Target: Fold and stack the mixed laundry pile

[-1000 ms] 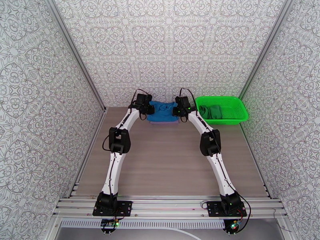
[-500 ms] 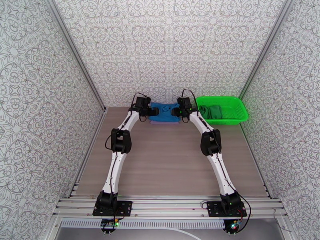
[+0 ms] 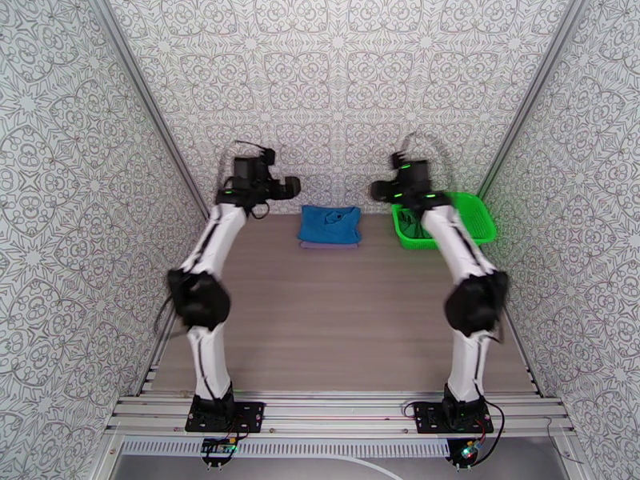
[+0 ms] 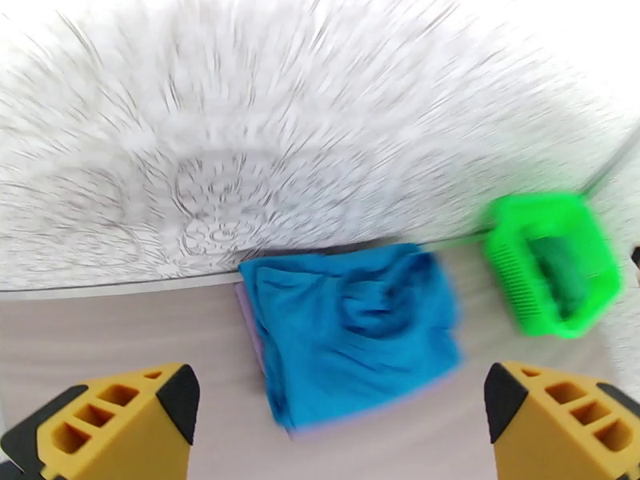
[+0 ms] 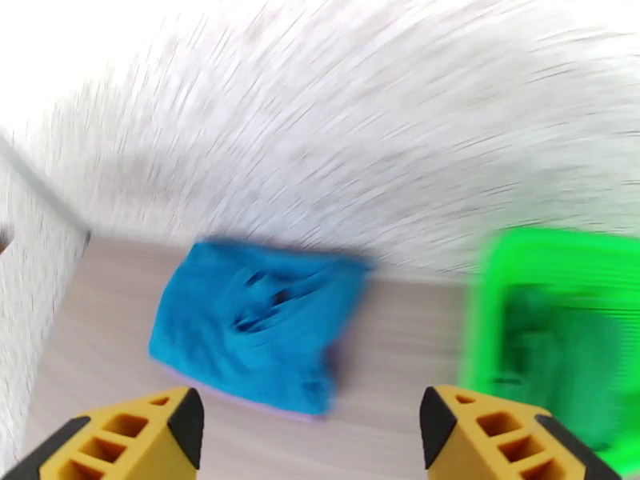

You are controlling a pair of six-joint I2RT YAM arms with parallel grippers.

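Note:
My right gripper swings away from the blue garment next and lowers onto the dark green garment [image 4: 560,270], since that lies below it in the mesh basket.
A folded bright blue garment [image 3: 330,225] lies at the back of the table, on top of the lavender-grey garment [image 3: 328,245], which shows as a thin edge beneath it. The dark green garment [image 4: 560,270] sits inside the green mesh basket [image 3: 478,234] to the right. My left gripper [image 3: 292,186] hangs raised, left of the blue garment and apart from it, open and holding nothing. Its yellow fingers [image 4: 120,410] stand wide apart. My right gripper [image 3: 376,190] is raised on the garment's right, open too. In the blurred right wrist view the blue garment [image 5: 256,330] lies beyond the right gripper [image 5: 312,426].
The patterned back wall stands directly behind the stack and side walls close in the table [image 3: 336,330]. The basket touches the right back corner, with my right forearm passing over its left part. Bare wood surface stretches from the stack towards the arm bases.
Both grippers were down at the blue garment's two sides. They have let go, lifted and swung outward, and both elbows have moved out. The garment stays folded on the table.

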